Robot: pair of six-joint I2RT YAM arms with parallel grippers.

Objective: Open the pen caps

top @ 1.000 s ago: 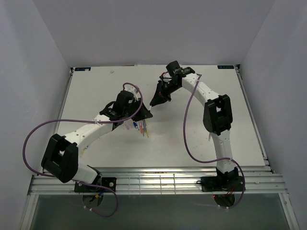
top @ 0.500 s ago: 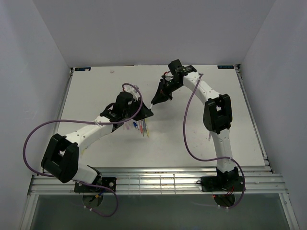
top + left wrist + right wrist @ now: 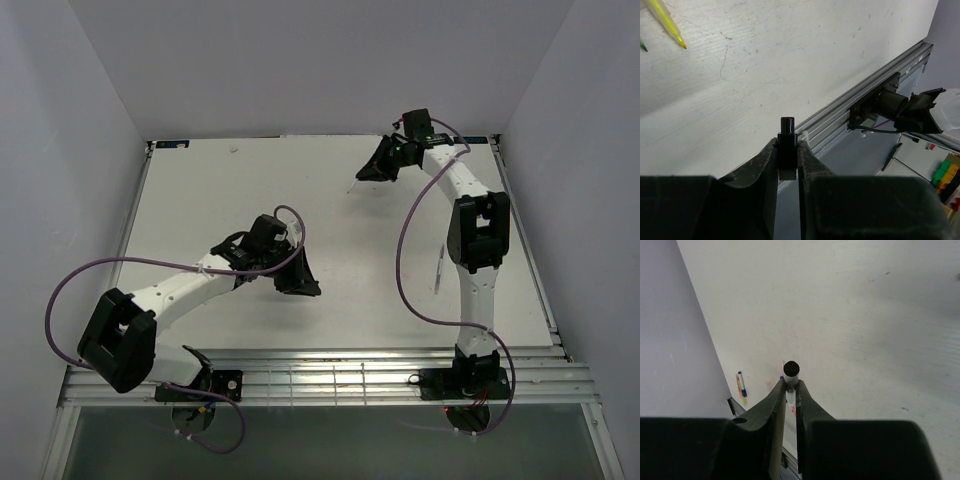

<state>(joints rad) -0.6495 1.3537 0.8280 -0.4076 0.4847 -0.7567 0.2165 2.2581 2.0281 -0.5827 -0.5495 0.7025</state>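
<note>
The middle of the table is below and to the left in the top view, so my right gripper will next move back down toward it to let go of the pen.
My left gripper [image 3: 303,281] [image 3: 787,144] is shut on a short black pen cap [image 3: 787,134] that stands up between the fingertips, held over the table's middle near the front. My right gripper [image 3: 370,173] [image 3: 791,386] is shut on a grey-white pen [image 3: 791,371] seen end-on, held above the far side of the table; its thin tip [image 3: 355,187] pokes out toward the left. A yellow pen [image 3: 667,22] lies on the table at the top left of the left wrist view. Most of the other pens are hidden under my left arm in the top view.
A blue and yellow pen [image 3: 741,384] lies far off near the table's edge in the right wrist view, with a red one [image 3: 783,365] partly behind my fingers. The metal rail [image 3: 860,85] runs along the table's near edge. Grey walls enclose the table.
The grippers, close together before, have pulled apart. My right gripper moved back and right with the pen; my left moved nearer and right with the black cap, now covering the pen pile.
</note>
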